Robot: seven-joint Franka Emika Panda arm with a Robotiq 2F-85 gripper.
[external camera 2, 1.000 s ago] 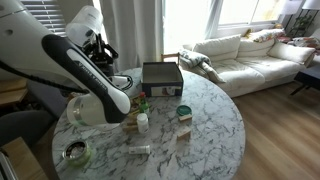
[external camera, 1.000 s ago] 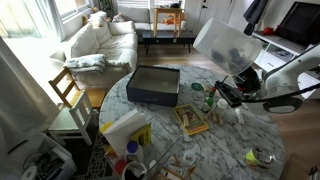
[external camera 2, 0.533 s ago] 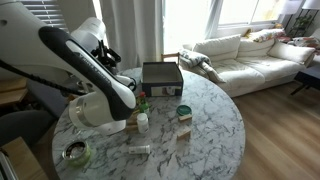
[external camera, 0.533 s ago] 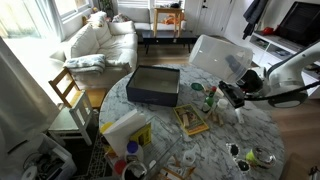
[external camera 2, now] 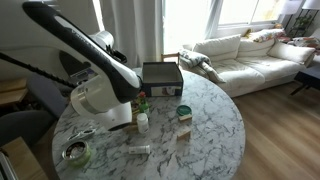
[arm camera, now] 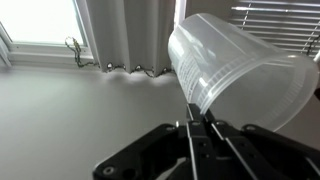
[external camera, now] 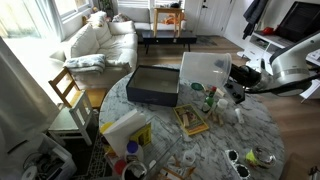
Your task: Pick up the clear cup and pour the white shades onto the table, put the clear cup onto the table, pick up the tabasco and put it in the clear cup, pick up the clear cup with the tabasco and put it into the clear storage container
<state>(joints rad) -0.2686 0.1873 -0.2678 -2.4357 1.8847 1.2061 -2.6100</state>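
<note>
My gripper will next turn downward, bring the bin upright down onto the open marbled top (external camera: 212, 146) near the small bowl and release it, because the bin is hanging tilted and empty.
My gripper (external camera: 232, 78) is shut on the wall of the clear storage container (external camera: 205, 72), a big translucent bin held tilted on its side above the table (external camera: 160, 130). In the wrist view the fingers (arm camera: 198, 110) pinch its rim, and the bin (arm camera: 240, 70) looks empty. Small white shades (external camera: 233, 157) lie on the marbled top near its front right edge. A small green bottle with a red top, seemingly the tabasco (external camera: 210, 100), stands just below the bin; it also shows in an exterior view (external camera 2: 140, 103). I cannot pick out a separate clear cup.
A dark shallow box (external camera: 153, 85) sits at the back of the table and shows in both exterior views (external camera 2: 162, 76). A book (external camera: 191, 120), a yellow packet (external camera: 130, 130), a small bowl (external camera: 262, 156) and other clutter lie around. A wooden chair (external camera: 68, 92) stands beside the table.
The arm has swung the bin left and down from high at the right to over the bottles. The white shades appeared on the table after the earliest frame.
</note>
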